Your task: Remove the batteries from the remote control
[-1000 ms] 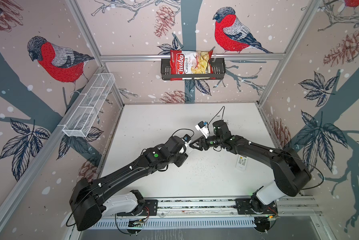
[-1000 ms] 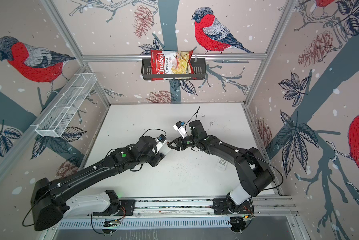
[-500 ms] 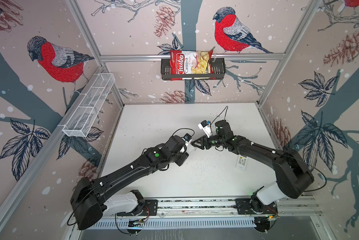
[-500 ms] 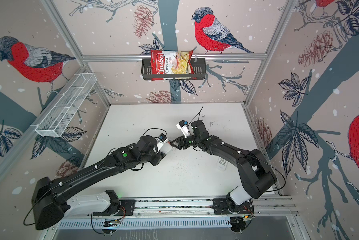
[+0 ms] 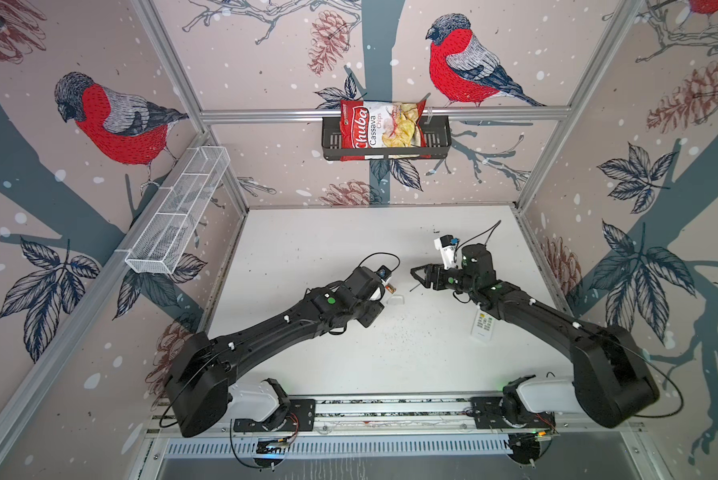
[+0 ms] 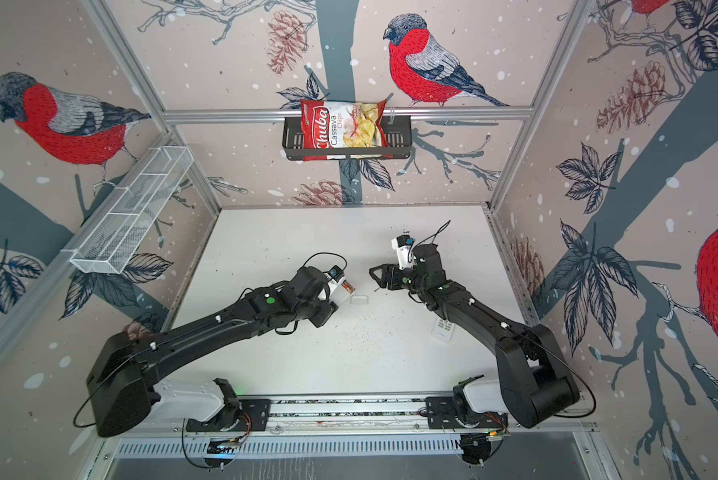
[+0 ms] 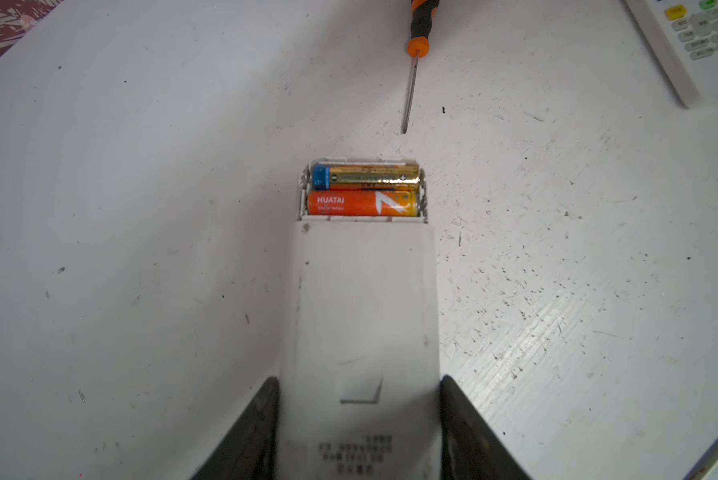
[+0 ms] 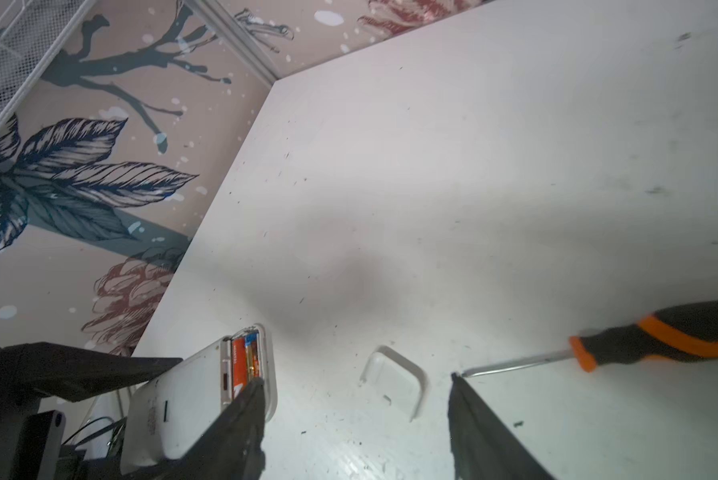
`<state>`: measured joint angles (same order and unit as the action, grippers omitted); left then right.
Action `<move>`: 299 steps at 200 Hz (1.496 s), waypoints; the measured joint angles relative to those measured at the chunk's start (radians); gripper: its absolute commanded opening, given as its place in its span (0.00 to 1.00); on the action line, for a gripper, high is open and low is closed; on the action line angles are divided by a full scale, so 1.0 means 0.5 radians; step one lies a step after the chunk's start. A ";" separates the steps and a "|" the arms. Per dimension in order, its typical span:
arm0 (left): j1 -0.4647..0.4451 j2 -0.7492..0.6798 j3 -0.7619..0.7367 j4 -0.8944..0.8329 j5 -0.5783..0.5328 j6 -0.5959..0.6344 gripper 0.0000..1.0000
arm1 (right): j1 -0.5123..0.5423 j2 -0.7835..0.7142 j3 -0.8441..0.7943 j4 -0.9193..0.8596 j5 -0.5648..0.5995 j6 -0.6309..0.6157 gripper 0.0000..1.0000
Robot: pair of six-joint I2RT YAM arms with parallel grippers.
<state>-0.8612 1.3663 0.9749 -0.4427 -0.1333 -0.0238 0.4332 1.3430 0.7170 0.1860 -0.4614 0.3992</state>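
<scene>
My left gripper will next lower the remote outward to the bare tabletop just beyond the remote's loose cover (image 8: 394,384) and let go there, because its uncovered battery bay faces up.
My left gripper (image 7: 359,382) is shut on a white remote control (image 7: 361,299), held by its two long sides. The battery bay at the remote's far end stands uncovered. Two batteries lie in it side by side, a gold one with a blue end (image 7: 365,178) and an orange one (image 7: 361,203). In both top views the batteries (image 5: 390,288) show as an orange spot at the left gripper's tip. My right gripper (image 8: 356,380) hangs open and empty to the right of the remote (image 8: 182,399). The loose white battery cover (image 8: 394,384) lies on the table below it.
An orange-and-black screwdriver (image 8: 660,336) lies on the table by the right gripper, its tip toward the cover. A second white remote (image 5: 482,326) lies button side up under the right forearm. A black basket with a chips bag (image 5: 384,129) hangs on the back wall, and a wire basket (image 5: 178,216) hangs on the left wall.
My right gripper has opened wider and drawn back to the right, away from the remote's end. The left arm and the remote have moved a little to the right.
</scene>
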 measured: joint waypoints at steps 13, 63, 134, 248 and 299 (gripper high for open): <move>0.020 0.063 0.014 0.032 0.008 0.020 0.38 | -0.009 -0.037 -0.018 0.000 0.085 0.008 0.74; 0.060 0.283 0.153 0.117 0.057 0.188 0.38 | -0.099 -0.220 -0.141 0.044 0.298 0.085 0.75; 0.156 0.647 0.262 0.381 0.022 0.537 0.38 | -0.211 -0.340 -0.223 0.111 0.352 0.146 0.75; 0.359 1.091 0.494 0.555 0.389 0.797 0.41 | -0.246 -0.317 -0.231 0.137 0.301 0.149 0.76; 0.408 1.176 0.497 0.569 0.475 0.830 0.52 | -0.242 -0.301 -0.231 0.149 0.275 0.150 0.76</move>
<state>-0.6571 1.9545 1.2232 -0.1581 0.1040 0.3912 0.3122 1.1923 0.6014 0.2604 -0.3237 0.4740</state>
